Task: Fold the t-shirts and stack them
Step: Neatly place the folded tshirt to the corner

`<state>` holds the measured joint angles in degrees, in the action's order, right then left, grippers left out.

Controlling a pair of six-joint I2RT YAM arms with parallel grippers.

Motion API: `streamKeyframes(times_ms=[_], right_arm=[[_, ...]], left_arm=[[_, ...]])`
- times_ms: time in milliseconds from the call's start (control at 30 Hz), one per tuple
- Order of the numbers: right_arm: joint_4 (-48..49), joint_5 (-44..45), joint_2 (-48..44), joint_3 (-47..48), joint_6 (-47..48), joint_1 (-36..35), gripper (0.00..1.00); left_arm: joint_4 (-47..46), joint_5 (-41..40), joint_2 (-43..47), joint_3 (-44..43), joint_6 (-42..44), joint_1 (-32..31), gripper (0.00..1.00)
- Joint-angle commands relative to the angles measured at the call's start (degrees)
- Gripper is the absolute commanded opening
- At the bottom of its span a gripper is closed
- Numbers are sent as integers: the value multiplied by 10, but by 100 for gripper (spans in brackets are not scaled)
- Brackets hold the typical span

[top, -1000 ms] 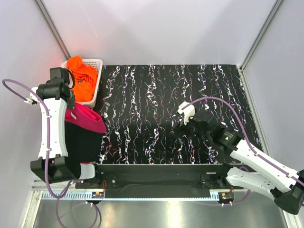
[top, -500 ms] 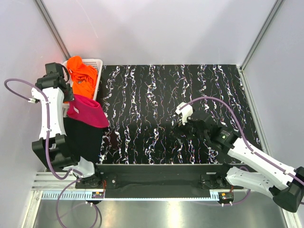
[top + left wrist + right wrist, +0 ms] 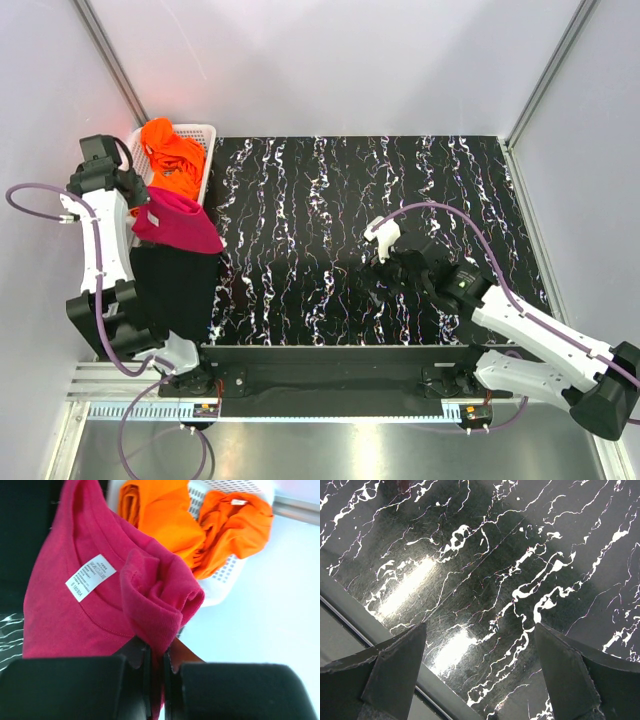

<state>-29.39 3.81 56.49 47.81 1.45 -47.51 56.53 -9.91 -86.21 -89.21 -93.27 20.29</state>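
I will next pull my left gripper back from the basket (image 3: 204,130) and then bring the pink fold over the black t-shirt's near end, which is uncovered.
A hot pink t-shirt (image 3: 182,222) lies bunched at the mat's left edge, partly over a flat folded black t-shirt (image 3: 178,290). My left gripper (image 3: 138,198) is shut on a fold of the pink t-shirt (image 3: 75,595). The cloth is pinched between the jaws of the left gripper (image 3: 157,660), and its white label (image 3: 90,577) faces up. Orange t-shirts (image 3: 170,163) sit crumpled in the white basket (image 3: 204,130); the left wrist view shows these orange t-shirts (image 3: 165,520) just beyond the pink one. My right gripper (image 3: 386,270) hangs open over bare mat, and nothing lies between the fingers of the right gripper (image 3: 480,650).
The black white-veined mat (image 3: 400,180) covers the table. The basket (image 3: 225,575) stands on its far left corner against the left wall. A dark rail (image 3: 440,690) runs along the mat's near edge under the right gripper.
The left arm has swung back and to the left, dragging the pink t-shirt toward the basket. The right gripper has drifted slightly left and stays open.
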Motion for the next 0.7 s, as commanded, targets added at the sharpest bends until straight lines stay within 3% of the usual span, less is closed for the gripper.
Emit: streamKeyframes(times_ms=[0, 133, 333, 667], right_arm=[[23, 0, -1, 4, -9, 1, 95], [23, 1, -5, -3, -9, 0, 96], [27, -11, 7, -1, -11, 0, 95], [28, -22, 1, 12, -11, 0, 95]], left_arm=[[-85, 20, 27, 28, -12, 12, 0], [-103, 24, 70, 85, 28, 48, 0], [-145, 44, 165, 249, 81, 96, 0], [-125, 85, 235, 316, 220, 192, 0]])
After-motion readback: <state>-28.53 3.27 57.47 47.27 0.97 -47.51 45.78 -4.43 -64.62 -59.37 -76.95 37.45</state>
